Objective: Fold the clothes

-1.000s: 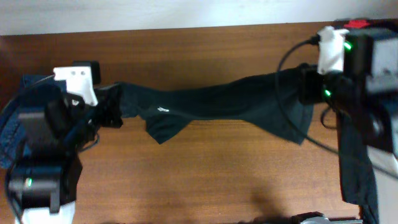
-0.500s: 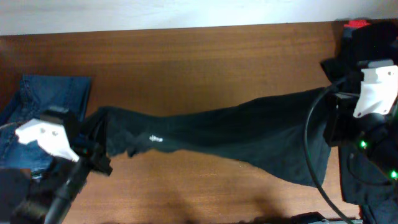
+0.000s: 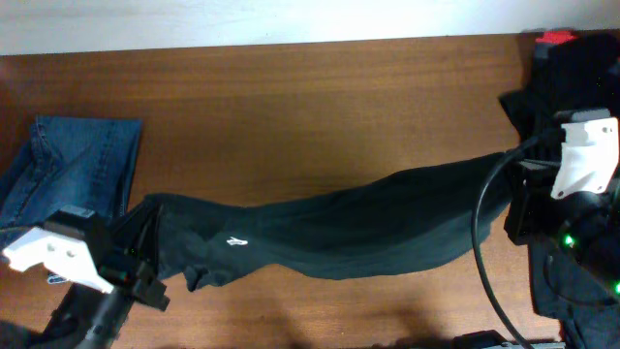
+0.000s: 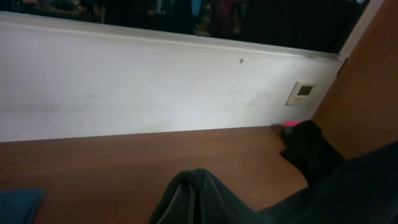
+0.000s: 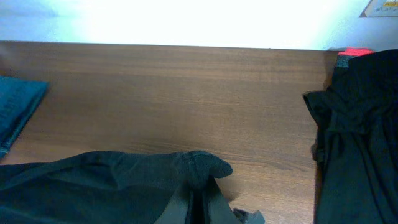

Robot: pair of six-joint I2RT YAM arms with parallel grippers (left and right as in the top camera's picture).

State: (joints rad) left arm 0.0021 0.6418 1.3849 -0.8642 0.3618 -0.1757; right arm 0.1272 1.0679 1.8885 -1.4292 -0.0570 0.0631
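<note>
My left gripper will move outward next, lower its end of the shirt and let go of it there, because clear wood before the white wall is outward of my gripper and below it.
The clothes, a black T-shirt with a small white logo, hang stretched in a long band across the table between my two grippers. My left gripper is shut on its left end near the front left. My right gripper is shut on the other end at the right. In the left wrist view black fabric bunches over the closed fingertips. In the right wrist view a knob of the shirt sticks out past the shut jaws.
Blue denim jeans lie at the left edge. A pile of dark garments sits at the back right with a red object behind it. More dark cloth hangs at the right edge. A white wall borders the table's far side.
Both arms have pulled toward the table's front edge, the left one further. The shirt came with them, and the jeans are now uncovered.
</note>
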